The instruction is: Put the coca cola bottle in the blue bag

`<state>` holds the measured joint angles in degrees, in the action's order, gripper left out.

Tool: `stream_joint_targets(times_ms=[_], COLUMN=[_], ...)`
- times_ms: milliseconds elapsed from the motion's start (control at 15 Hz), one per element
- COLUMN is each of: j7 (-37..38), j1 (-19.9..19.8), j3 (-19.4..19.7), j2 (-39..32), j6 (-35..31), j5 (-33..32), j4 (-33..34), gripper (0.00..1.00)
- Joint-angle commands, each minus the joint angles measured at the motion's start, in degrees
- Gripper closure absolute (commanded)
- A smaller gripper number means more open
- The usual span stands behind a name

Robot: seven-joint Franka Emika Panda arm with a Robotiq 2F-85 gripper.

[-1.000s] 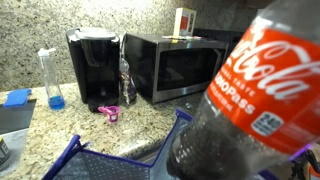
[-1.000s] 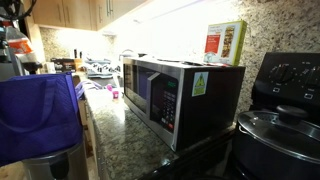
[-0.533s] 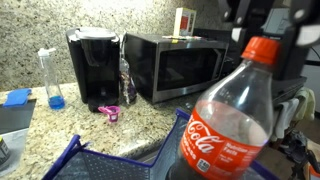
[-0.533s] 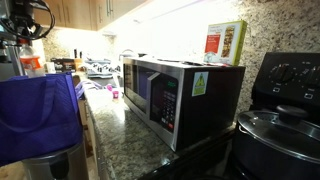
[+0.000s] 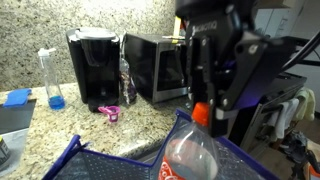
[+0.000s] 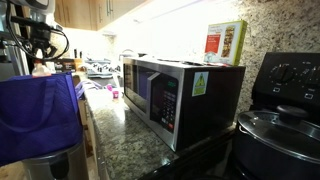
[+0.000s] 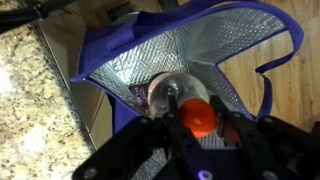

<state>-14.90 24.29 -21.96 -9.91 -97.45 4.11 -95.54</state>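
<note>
The red cap (image 7: pixel 198 117) still stands above the bag's rim. My gripper moves down into the opening of the blue bag next and releases the cap.
My gripper (image 5: pixel 203 108) is shut on the red cap of the coca cola bottle (image 5: pixel 190 157) and holds it upright, neck up. The bottle's body hangs inside the open mouth of the blue bag (image 5: pixel 85 158). In the wrist view the red cap (image 7: pixel 198 117) sits between the two fingers, the clear bottle body (image 7: pixel 168 92) points down into the bag, and the silvery quilted lining (image 7: pixel 205 45) surrounds it. In an exterior view the bag (image 6: pixel 35 115) stands at the counter's end, with the arm (image 6: pixel 35 35) above it.
On the granite counter stand a black coffee maker (image 5: pixel 95 65), a microwave (image 5: pixel 155 65), a tall bottle with blue liquid (image 5: pixel 52 80), a clear bag (image 5: pixel 125 80) and a pink item (image 5: pixel 109 112). A stove with a pot (image 6: pixel 280 130) stands beside the microwave (image 6: pixel 175 95).
The gripper has carried the bottle down and away from the camera; it hung high above the bag before, and now its body is down in the bag's mouth.
</note>
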Motion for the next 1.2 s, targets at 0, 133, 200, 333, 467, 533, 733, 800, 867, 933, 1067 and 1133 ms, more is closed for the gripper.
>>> stream_joint_targets(times_ms=[0,133,200,333,467,533,733,800,867,933,1067,1133], j7=[-3.46,-3.2,-3.09,-2.78,-2.3,-1.95,-1.84,-1.52,-0.59,-0.55,-0.12,0.05], j1=[-1.47,-1.67,-1.82,-1.94,-1.72,-1.59,-1.36,-1.21,-0.93,-0.89,-0.7,-0.64], j3=[-0.06,0.09,0.14,0.1,0.11,0.15,0.22,0.23,0.34,0.31,0.29,0.25], j2=[-1.34,-2.56,-3.47,-4.47,-5.84,-6.47,-8.05,-8.31,-8.25,-8.21,-7.75,-7.53], j6=[-7.23,-10.81,-12.08,-14.38,-15.65,-15.93,-16.47,-16.66,-17.43,-17.74,-18.1,-18.35], j5=[2.46,2.47,2.35,2.15,1.29,0.9,0.11,-0.16,-0.66,-0.81,-1.08,-1.11], j4=[-4.45,-6.72,-7.26,-8.8,-9.31,-9.35,-9.14,-9.16,-9.48,-9.67,-9.94,-10.1], gripper=[0.85,0.86,0.85,0.85,0.85,0.86,0.86,0.86,0.79,0.39,0.32,0.25])
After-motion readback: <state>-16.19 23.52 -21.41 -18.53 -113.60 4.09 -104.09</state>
